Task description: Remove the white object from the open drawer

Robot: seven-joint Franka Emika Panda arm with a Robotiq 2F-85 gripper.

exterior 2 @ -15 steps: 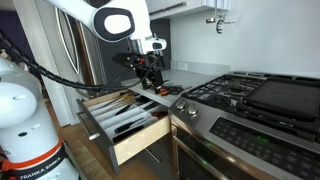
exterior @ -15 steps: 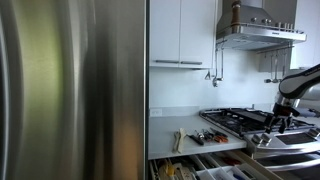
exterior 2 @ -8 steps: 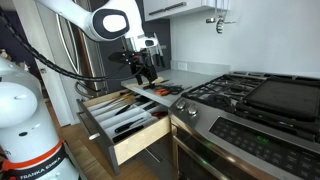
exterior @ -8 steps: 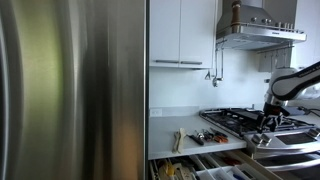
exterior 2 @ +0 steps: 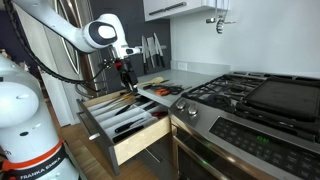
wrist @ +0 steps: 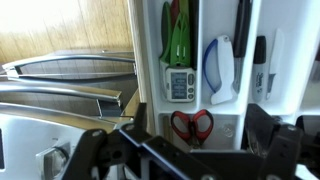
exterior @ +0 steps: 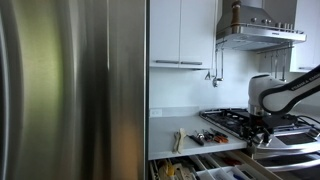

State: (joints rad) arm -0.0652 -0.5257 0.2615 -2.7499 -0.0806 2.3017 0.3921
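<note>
Next, my gripper moves down and toward the right in the wrist view onto the white and blue object's broad end, as my open fingers hang over the scissors.
The open drawer holds a white organiser tray, seen from above in the wrist view. In it lie a white and blue object, a small white device with a display, green utensils, a black pen and red scissors. My gripper is open and empty and hangs above the tray, over the scissors. In both exterior views it is well above the drawer and touches nothing.
A steel fridge fills one side. A gas stove stands beside the drawer, with the oven front below. Utensils lie on the counter. Knives hang on the wall at the back. The robot base is near the drawer.
My arm has swung away from the stove side and now hangs over the open drawer. The gripper stays open and empty. Nothing in the drawer has moved.
</note>
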